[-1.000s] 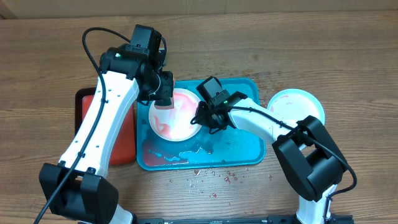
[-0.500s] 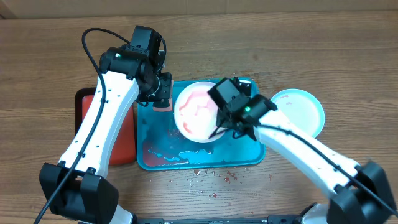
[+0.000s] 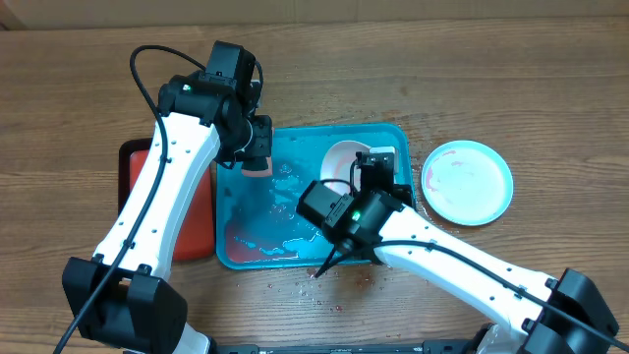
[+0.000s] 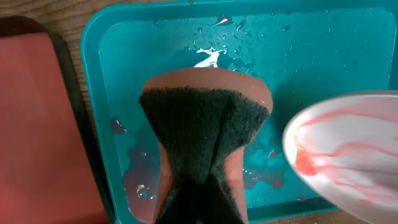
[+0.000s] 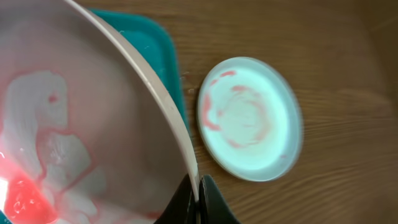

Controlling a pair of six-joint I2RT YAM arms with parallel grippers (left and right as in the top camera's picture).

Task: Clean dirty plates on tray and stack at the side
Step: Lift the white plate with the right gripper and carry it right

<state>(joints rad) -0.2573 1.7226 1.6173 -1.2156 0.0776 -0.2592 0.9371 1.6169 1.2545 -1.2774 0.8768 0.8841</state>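
Observation:
The robot's right gripper will next swing over, go down and release the white plate onto the pale aqua plate point(image 3: 467, 183) point(image 5: 251, 119), which is below the gripper, to its right in the overhead view.
The turquoise tray point(image 3: 295, 211) lies at the table's middle, wet, with red sauce in its near left corner. My left gripper point(image 3: 257, 157) hovers over the tray's far left part, shut on a sponge point(image 4: 205, 124) with a dark scrub face. My right gripper point(image 5: 200, 193) is shut on the rim of the white plate point(image 5: 74, 124), which is tilted above the tray's right half and smeared red. The plate also shows in the overhead view point(image 3: 340, 159) and the left wrist view point(image 4: 348, 149). The pale aqua plate point(image 3: 468, 182) lies on the table right of the tray, with faint red smears. The yellow-green rimmed plate is out of view.
A smaller red tray point(image 3: 138, 192) with a dark rim lies against the turquoise tray's left side. Red drops and water spots point(image 3: 334, 280) dot the wood in front of the tray. My right arm's wrist point(image 3: 339, 211) hangs over the tray's near right part.
My right gripper drew the white plate away from the sponge over the tray's left half, carried it to the right and tilted it up. The right elbow swung away from the tray. My left gripper stayed put with the sponge.

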